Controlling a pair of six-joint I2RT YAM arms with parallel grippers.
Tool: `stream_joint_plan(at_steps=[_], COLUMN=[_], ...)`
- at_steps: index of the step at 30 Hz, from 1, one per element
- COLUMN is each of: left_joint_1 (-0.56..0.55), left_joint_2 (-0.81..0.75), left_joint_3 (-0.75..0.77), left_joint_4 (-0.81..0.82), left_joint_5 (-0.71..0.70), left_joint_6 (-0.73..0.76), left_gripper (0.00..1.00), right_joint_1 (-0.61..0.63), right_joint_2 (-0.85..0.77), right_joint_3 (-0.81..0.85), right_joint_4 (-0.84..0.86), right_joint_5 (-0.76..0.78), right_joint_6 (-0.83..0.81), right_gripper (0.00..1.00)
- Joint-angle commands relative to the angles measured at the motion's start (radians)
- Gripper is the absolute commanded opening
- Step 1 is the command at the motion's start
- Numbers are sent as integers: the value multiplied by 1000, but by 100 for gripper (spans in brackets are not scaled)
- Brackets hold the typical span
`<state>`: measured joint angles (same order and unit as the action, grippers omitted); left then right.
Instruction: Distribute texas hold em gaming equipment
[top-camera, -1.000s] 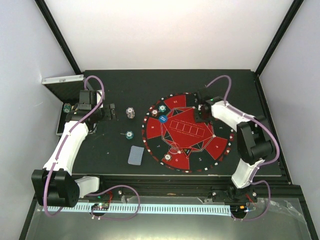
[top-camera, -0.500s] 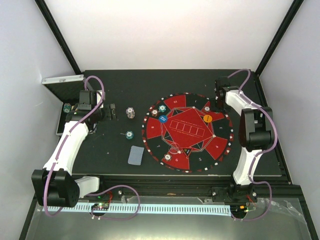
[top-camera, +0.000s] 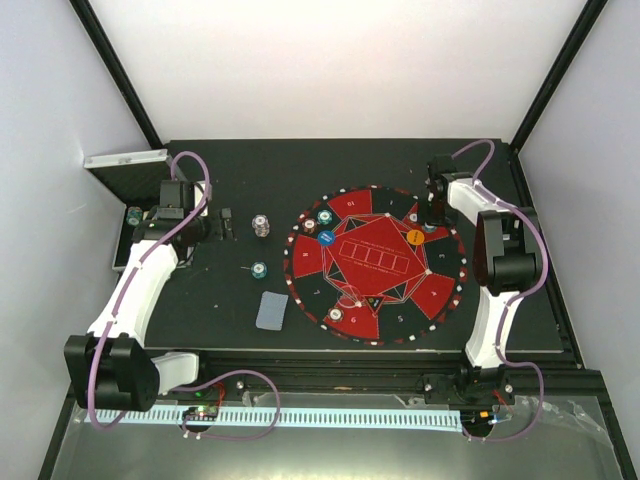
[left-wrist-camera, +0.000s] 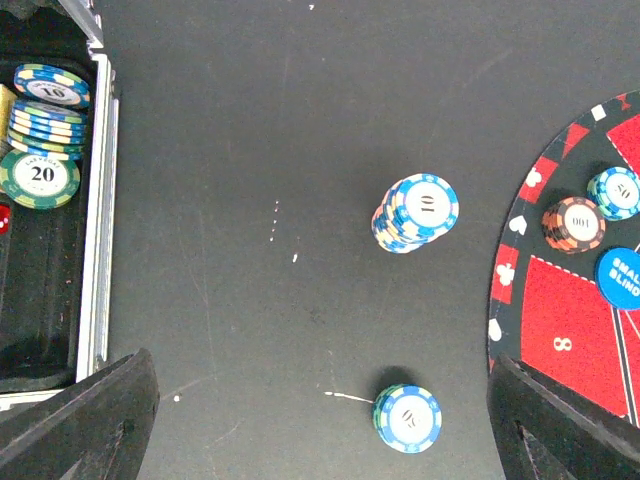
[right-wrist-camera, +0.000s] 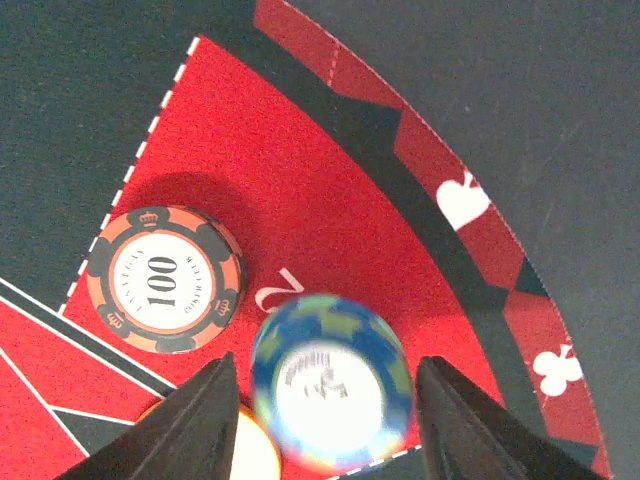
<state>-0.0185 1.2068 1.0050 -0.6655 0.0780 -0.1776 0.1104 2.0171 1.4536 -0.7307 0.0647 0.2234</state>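
Observation:
The teal chip stack gets my left gripper next, lowered back and to the right in the top view onto it, since bare table leaves both fingers room.
My right gripper is open over the far right rim of the round mat. A blurred blue-green chip stack sits between its fingers with a gap on each side. A red-black 100 chip stack and the orange button lie beside it. My left gripper is open and empty above bare table. A blue chip stack and a teal one stand below it. A grey-blue card lies nearer me.
The open metal case at the far left holds more chips. On the mat's left side are two chip stacks, the blue button and another stack at its near edge.
My right arm swung from over the mat's right part out to the back right, then came down at the mat's far right rim. The orange button came into sight. The left arm stayed put.

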Motion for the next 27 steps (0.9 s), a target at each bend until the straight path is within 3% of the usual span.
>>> stream_joint_plan(at_steps=[1,10,18,23,27], left_joint_1=[12,-2,-138,-279,-320], left_joint_2=[10,6,-32,99,222], left_joint_3=[9,-17,-207,-212,-179], left_joint_4=[-2,-18,6,48,80], left_joint_5=[18,7,18,-48,-80], left_joint_6=[15,2,-214,-248,-246], left_gripper=[92,90,88,87,87], right_joint_1=[-7,-7,11,73,101], right_joint_2=[22,-65,-340,-433,-476], right_joint_3=[29,-15,-237,-324,-380], right_joint_4=[7,1,65,71,96], right_joint_5=[-11,-13,-85,-85,-115], right_joint_6=[-4,9,28,29,45], right_gripper=[54,64,71,74,75])
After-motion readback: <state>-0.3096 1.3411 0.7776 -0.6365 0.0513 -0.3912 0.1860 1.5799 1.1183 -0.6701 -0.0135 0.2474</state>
